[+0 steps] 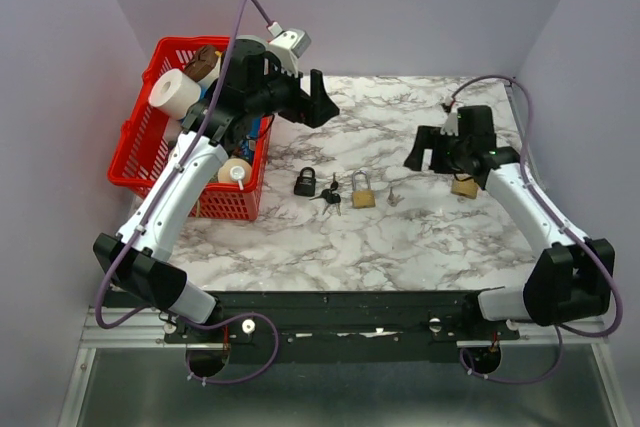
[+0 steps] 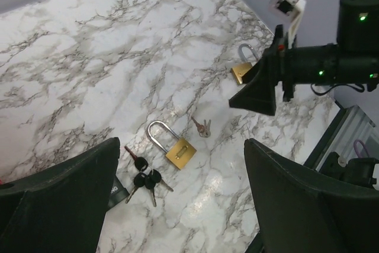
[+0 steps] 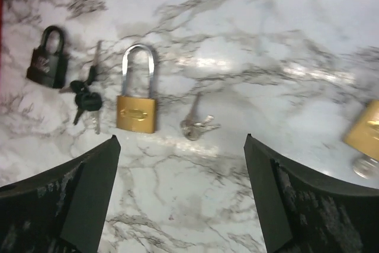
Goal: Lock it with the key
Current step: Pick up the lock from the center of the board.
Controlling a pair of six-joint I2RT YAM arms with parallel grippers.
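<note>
My right gripper will move down toward the right in the top view, onto the body of the second brass padlock, because a key is sticking out of that padlock.
A brass padlock [image 1: 363, 191] lies at mid-table with its shackle raised; it also shows in the left wrist view [image 2: 178, 150] and the right wrist view [image 3: 137, 106]. A silver key pair [image 1: 393, 197] lies just right of it [image 3: 196, 124]. A black padlock [image 1: 305, 182] and a bunch of black-headed keys [image 1: 330, 198] lie to its left. A second brass padlock [image 1: 463, 186] lies by the right arm. My left gripper [image 1: 322, 102] hangs open and empty above the table behind the locks. My right gripper [image 1: 432, 155] is open and empty, right of the silver keys.
A red basket [image 1: 135, 162] holding rolls of tape and other items stands at the left, beside the left arm. The marble tabletop ends at lilac walls at the back and on both sides.
</note>
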